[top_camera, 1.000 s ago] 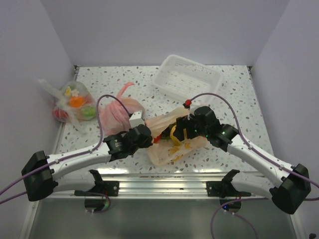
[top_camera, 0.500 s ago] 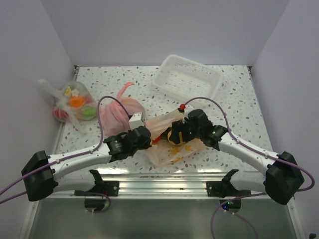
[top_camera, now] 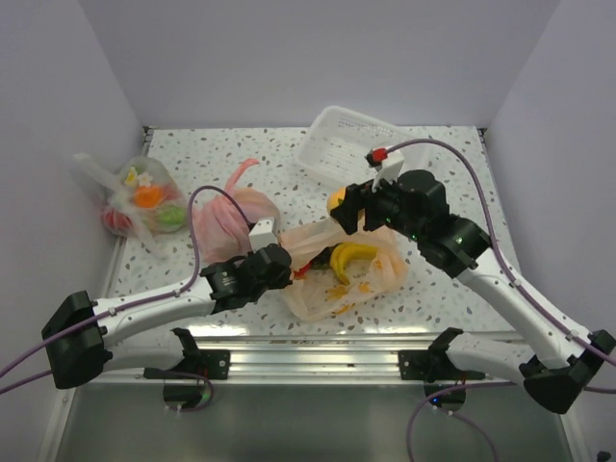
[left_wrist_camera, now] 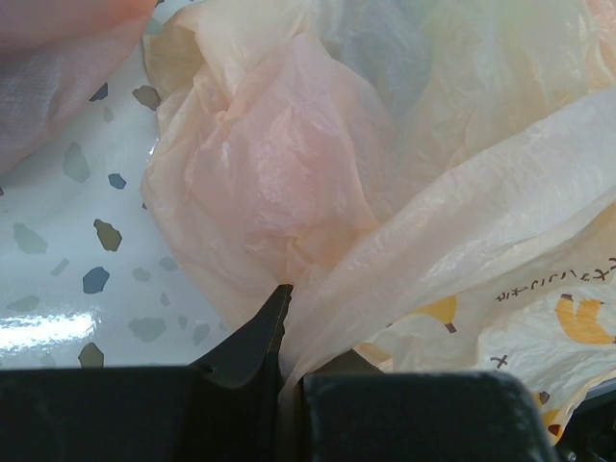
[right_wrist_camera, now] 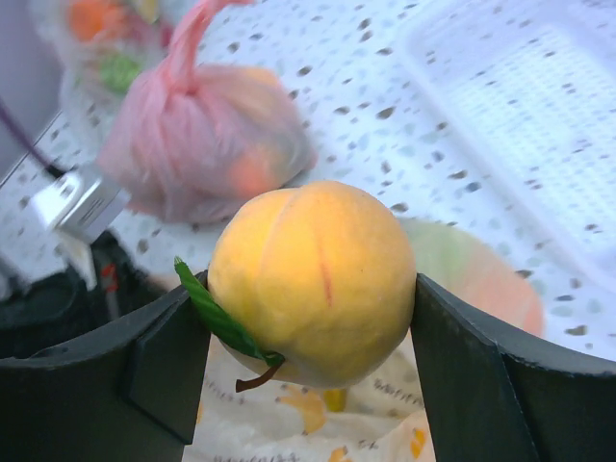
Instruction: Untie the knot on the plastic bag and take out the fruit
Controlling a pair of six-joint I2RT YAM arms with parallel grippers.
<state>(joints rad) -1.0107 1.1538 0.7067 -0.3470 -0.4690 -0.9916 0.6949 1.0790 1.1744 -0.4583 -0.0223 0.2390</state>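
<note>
I will move my right gripper outward next with the peach-coloured fruit, over the near end of the white plastic tray, because the tray is open and empty.
The peach-orange plastic bag lies open near the table's front middle, and it fills the left wrist view. No knot shows. A yellow banana lies in its mouth, with something red at its left edge. My left gripper is shut on a fold of the bag. My right gripper is raised above the bag's far edge, shut on a peach-coloured fruit with a green leaf. The fruit also shows in the top view.
A pink tied bag lies left of the peach bag, also in the right wrist view. A clear flower-print bag with fruit sits at the far left. A white plastic tray stands at the back right.
My right gripper has risen out of the bag and moved back and right, lifting the peach-coloured fruit. The banana now shows in the bag's mouth. The left arm has held still.
</note>
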